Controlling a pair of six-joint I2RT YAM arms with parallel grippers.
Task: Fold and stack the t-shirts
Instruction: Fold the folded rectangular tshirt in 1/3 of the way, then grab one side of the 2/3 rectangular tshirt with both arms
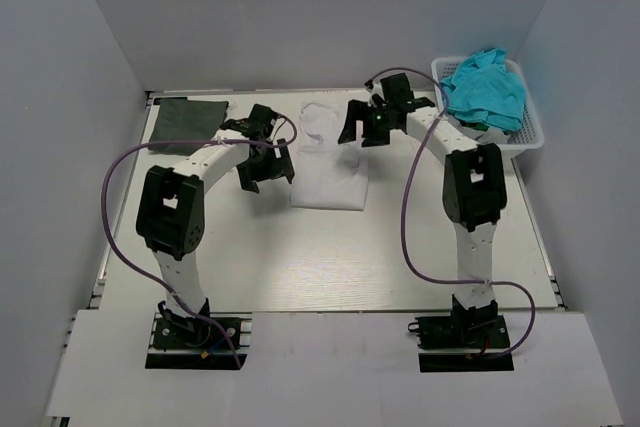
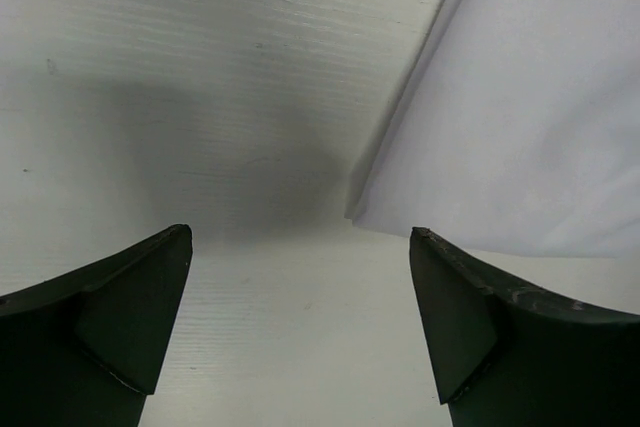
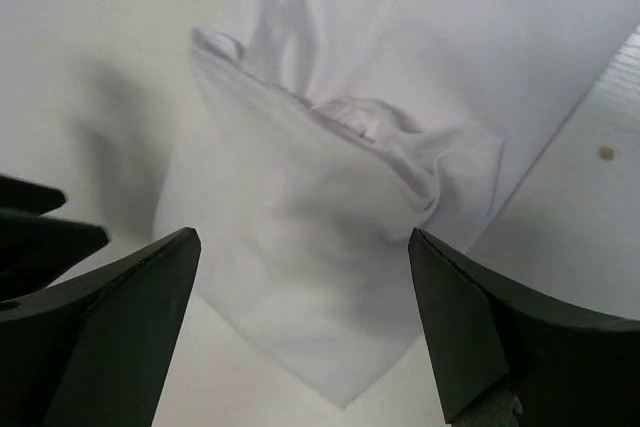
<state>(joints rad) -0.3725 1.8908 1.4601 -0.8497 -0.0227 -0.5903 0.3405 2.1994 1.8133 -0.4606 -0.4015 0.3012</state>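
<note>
The left gripper goes down and to the right in the top view next, onto the white shirt's near corner, since it stands over bare table.
A white t-shirt [image 1: 328, 162] lies partly folded in the middle of the table, with its far end rumpled. It shows in the left wrist view [image 2: 520, 107] and in the right wrist view [image 3: 330, 217]. My left gripper [image 1: 266, 171] is open and empty over bare table, just left of the shirt's near left corner. My right gripper [image 1: 366, 125] is open and empty above the shirt's far right end. A folded dark grey-green t-shirt [image 1: 187, 114] lies at the far left. Teal t-shirts [image 1: 487, 89] are heaped in the white basket [image 1: 530, 133].
The white lattice basket stands at the far right corner, close behind my right arm. Grey walls enclose the table on three sides. Purple cables loop beside both arms.
</note>
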